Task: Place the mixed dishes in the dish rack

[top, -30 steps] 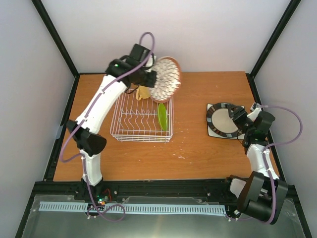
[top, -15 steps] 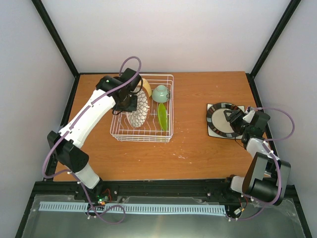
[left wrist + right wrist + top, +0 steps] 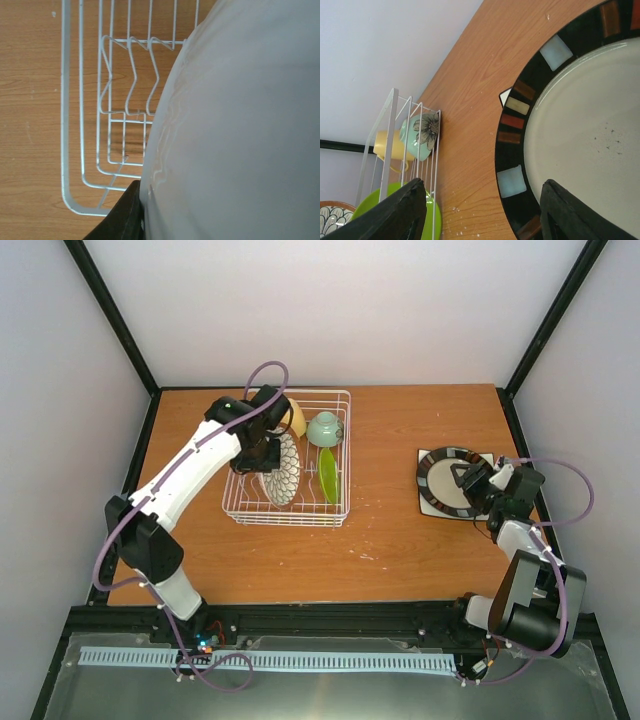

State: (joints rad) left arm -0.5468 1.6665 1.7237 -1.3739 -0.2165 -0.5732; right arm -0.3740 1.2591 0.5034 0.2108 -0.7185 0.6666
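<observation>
I will next move my left gripper toward the upright lime-green plate (image 3: pixel 328 476) and lower the white plate onto the rack (image 3: pixel 240 502) wires beside it, because there is an open gap between them.
My left gripper (image 3: pixel 264 453) is shut on the white plate (image 3: pixel 280 468), which has a dark scalloped pattern on its face. It holds the plate on edge inside the dish rack (image 3: pixel 240 502), left of the middle. In the left wrist view the plate's plain back (image 3: pixel 240 130) fills the right side, with one black finger (image 3: pixel 120 220) against its rim. The yellow-tan mug (image 3: pixel 294 418), the pale grey-green cup (image 3: pixel 325 428) and the upright lime-green plate (image 3: pixel 328 476) are in the rack. My right gripper (image 3: pixel 470 478) is open over the cream plate with a dark patterned rim (image 3: pixel 440 492), its fingers (image 3: pixel 402 212) straddling the plate's left rim (image 3: pixel 512 182).
The cream plate lies flat on the wooden table (image 3: pixel 400 530) at the right, on a white mat whose corner (image 3: pixel 505 96) shows. The rack wires (image 3: pixel 130 75) and bare prongs lie left of the held plate. Black frame posts and white walls enclose the table.
The left arm carried the white plate from above the rack's far edge down and left into the rack. The right gripper moved lower over the cream plate's rim and now holds still.
</observation>
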